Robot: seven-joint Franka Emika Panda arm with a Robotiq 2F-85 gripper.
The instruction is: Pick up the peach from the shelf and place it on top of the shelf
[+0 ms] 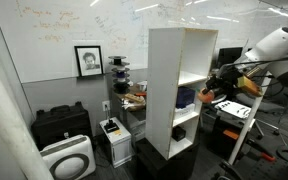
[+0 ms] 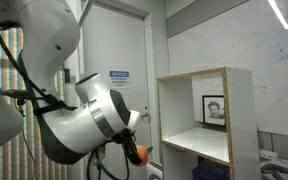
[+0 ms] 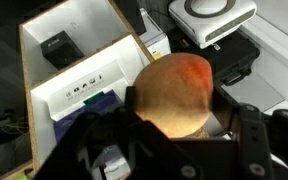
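My gripper's fingers are below the shelf top [image 1: 191, 30], so I need to raise my gripper past the shelf's open front, then move over the shelf top and go down to release the peach.
The peach [image 3: 172, 95] is orange-red and fills the middle of the wrist view, held between my gripper's [image 3: 174, 125] fingers. It also shows as a small orange ball [image 2: 137, 153] below the wrist in an exterior view, in front of the shelf and apart from it. The shelf [image 1: 176, 85] is a tall white open unit with wooden edges, and it also shows in an exterior view [image 2: 199, 120]. My gripper [image 1: 224, 88] hovers to the side of the shelf's open front, around middle-shelf height. The shelf top is bare.
A framed portrait [image 1: 88, 60] hangs on the whiteboard wall. A black case [image 1: 60, 125] and a white air purifier [image 1: 66, 157] sit on the floor. A black device [image 3: 56, 46] lies in a shelf compartment. A door [image 2: 114, 60] stands behind the arm.
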